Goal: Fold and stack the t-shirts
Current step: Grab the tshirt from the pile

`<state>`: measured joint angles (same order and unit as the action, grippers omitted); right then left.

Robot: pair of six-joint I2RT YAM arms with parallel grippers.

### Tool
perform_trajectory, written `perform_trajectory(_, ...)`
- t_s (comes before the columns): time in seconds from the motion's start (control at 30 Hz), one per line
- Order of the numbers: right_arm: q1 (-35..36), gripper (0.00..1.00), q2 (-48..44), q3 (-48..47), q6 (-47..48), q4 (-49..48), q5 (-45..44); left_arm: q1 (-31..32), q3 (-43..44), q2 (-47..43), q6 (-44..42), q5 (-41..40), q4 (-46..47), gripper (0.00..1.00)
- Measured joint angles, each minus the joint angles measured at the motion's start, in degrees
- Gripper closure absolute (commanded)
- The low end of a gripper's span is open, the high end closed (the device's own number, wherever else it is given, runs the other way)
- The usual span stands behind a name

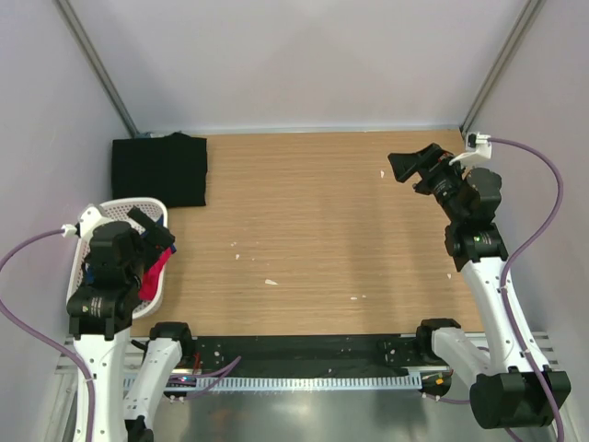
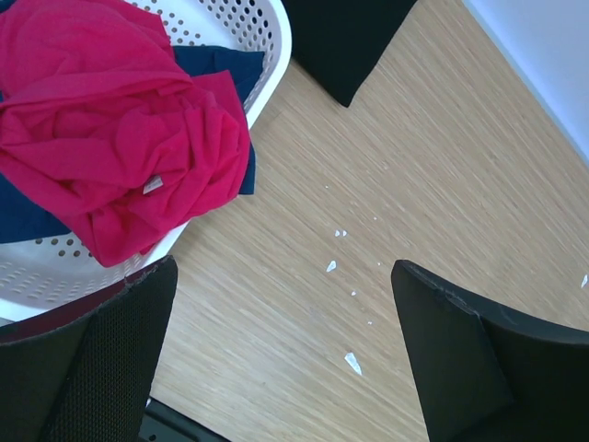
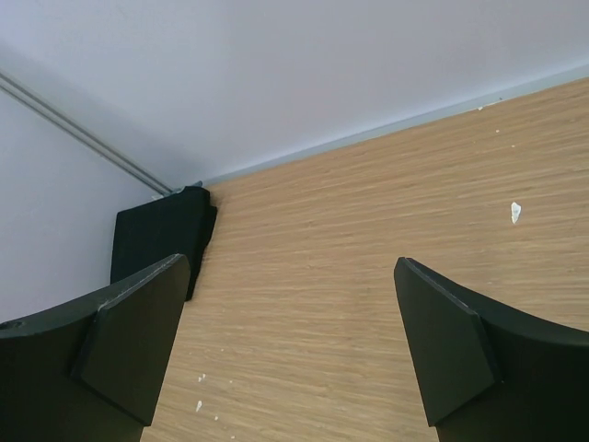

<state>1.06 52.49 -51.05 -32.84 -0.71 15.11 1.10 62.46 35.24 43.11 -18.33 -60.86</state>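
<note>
I will next move my left gripper over the basket's rim and down onto the bunched fold of the red t-shirt (image 1: 158,267), because that t-shirt is on top in the basket.
A folded black t-shirt (image 1: 158,170) (image 3: 161,235) lies flat at the table's far left corner. A crumpled bright red t-shirt (image 2: 110,138) (image 1: 158,267) with a small white label fills the white mesh basket (image 2: 267,37) (image 1: 138,204), spilling over its rim onto a dark blue t-shirt (image 2: 216,69) beneath it. My left gripper (image 2: 283,267) (image 1: 155,230) hangs open over the bare wood just right of the basket, holding nothing. My right gripper (image 3: 291,262) (image 1: 409,166) is raised at the far right, open and empty, facing across the table toward the black shirt.
Small white flecks (image 2: 352,361) dot the wooden table (image 1: 322,230). Grey walls close in the back and both sides, with a metal post (image 1: 479,110) at the far right corner. A black rail (image 1: 304,350) runs along the near edge between the arm bases.
</note>
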Motion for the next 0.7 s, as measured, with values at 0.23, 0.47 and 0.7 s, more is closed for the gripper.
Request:
perform_trajectory(0.23, 0.00, 0.00, 0.00, 0.85, 0.31, 0.44, 0.09, 0.00, -1.40, 3.54, 3.26, -0.81, 0.48, 0.01)
perform_trajectory(0.47, 0.00, 0.00, 0.02, 1.49, 0.31, 0.68, 0.26, -2.75, 2.05, 20.65, 6.75, -4.39, 3.72, 0.04)
perform_trajectory(0.7, 0.20, 0.00, -0.13, 4.33, 0.31, 1.40, 0.15, -16.41, -5.20, 23.26, 12.70, -2.56, 8.48, 0.09)
